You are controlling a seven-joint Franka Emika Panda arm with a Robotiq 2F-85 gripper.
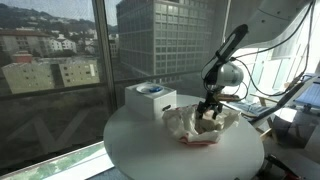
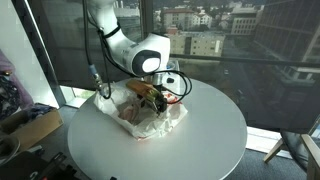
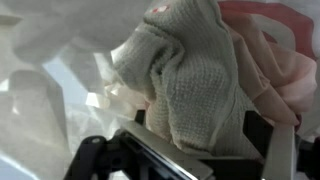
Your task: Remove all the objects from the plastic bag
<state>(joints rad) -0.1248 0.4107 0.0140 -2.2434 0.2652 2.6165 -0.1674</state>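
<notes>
Since the pale knitted cloth object already lies between my open fingers, I will lower my gripper a little deeper into the bag and close on it.
The plastic bag lies crumpled on the round white table, a red strip along its near edge. In both exterior views my gripper reaches down into the bag. In the wrist view a pale knitted cloth object fills the space between my dark fingers, and the jaws stand wide on either side of it. My gripper is open. A pinkish object lies behind the cloth. Translucent bag film spreads to the left.
A white square box with a blue thing on top stands on the table beside the bag. Windows run close behind the table. Cables and equipment sit at one side, and clutter lies beyond the table edge.
</notes>
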